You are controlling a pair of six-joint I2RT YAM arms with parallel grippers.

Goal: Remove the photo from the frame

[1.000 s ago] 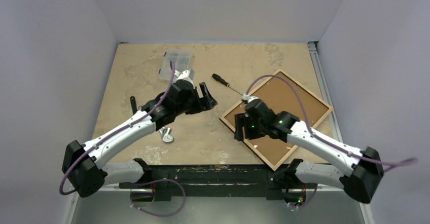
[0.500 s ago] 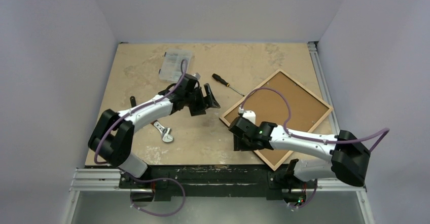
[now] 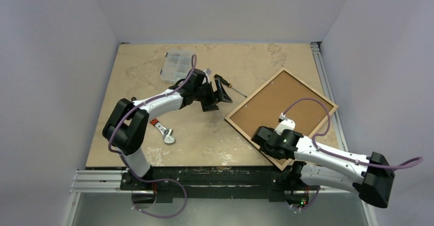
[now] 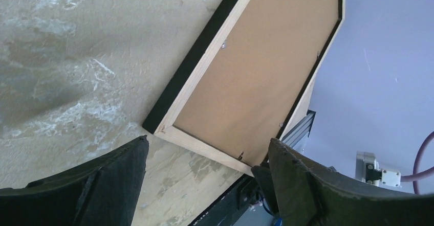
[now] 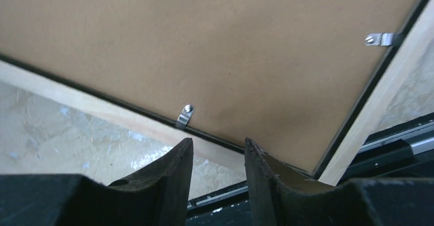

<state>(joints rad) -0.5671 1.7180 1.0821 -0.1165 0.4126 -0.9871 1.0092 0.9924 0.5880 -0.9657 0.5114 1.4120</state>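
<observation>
My left gripper is going to move outward next, turn and lower its open fingers around the screwdriver's yellow and black handle [image 3: 222, 80], because metal clips with screws hold the backing.
The frame [image 3: 286, 98] lies face down at the right of the table, with its brown backing up and a pale wooden rim round it. The photo is hidden under that backing. My left gripper [image 3: 221, 97] hovers open just left of the frame's far-left side; in the left wrist view its wide-spread fingers [image 4: 207, 141] bracket the frame [image 4: 256, 72] from a distance. My right gripper [image 3: 258, 135] sits at the frame's near-left edge. Its fingers [image 5: 218, 141] stand a narrow gap apart with nothing between them, pointing at the wooden rim beside a metal clip [image 5: 184, 116].
A screwdriver [image 3: 228, 84] lies right behind the left gripper. A clear plastic box [image 3: 176, 65] sits at the back left, and a wrench [image 3: 165, 133] lies under the left arm. Another clip [image 5: 380, 39] holds the backing at the frame's right side. The table's near edge runs just in front of the right gripper.
My right gripper has slid from the frame's left corner along its near-left edge toward me, and its jaws have narrowed. My left gripper has moved right, toward the screwdriver and the frame.
</observation>
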